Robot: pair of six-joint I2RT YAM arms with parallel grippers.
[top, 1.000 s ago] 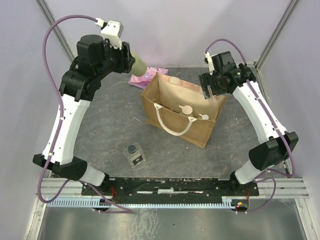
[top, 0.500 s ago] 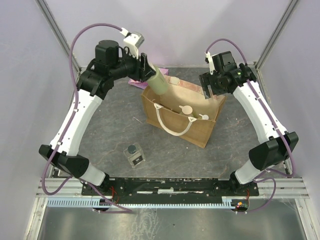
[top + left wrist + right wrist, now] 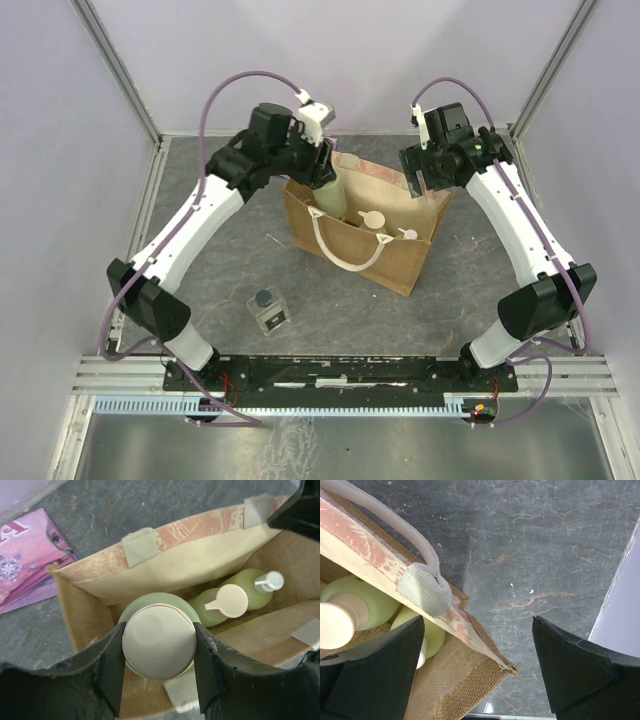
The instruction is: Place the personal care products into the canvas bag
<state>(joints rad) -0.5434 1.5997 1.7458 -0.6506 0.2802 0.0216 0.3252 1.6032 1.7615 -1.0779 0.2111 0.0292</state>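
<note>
I should lower my left gripper into the bag's end by the pink pack (image 3: 307,197) next and release the cream cap, because both other bottles leave that part of the bag's bottom free.
The canvas bag (image 3: 390,262) stands open at the table's middle back. My left gripper (image 3: 325,172) is shut on a yellow-green bottle (image 3: 334,197) by its cream cap and holds it upright in the bag's left end, near the front wall. The left wrist view shows this cap (image 3: 159,642) between my left gripper's (image 3: 159,647) jaws, above the bag's inside (image 3: 175,565). Two more yellow-green bottles lie inside: a flip-cap one (image 3: 229,601) and a pump one (image 3: 252,585). My right gripper (image 3: 418,182) is open, its jaws straddling the bag's back right corner (image 3: 485,652). The clear square bottle (image 3: 267,308) stands on the table, front left.
A pink printed pack (image 3: 25,560) lies on the table behind the bag's left side. The bag's cream rope handle (image 3: 345,262) hangs over its front wall. Purple walls and metal frame posts close in the table at the back and sides.
My left arm has swung right from the back left with the yellow-green bottle, and the bottle has come down into the bag's opening. The right arm has not moved.
</note>
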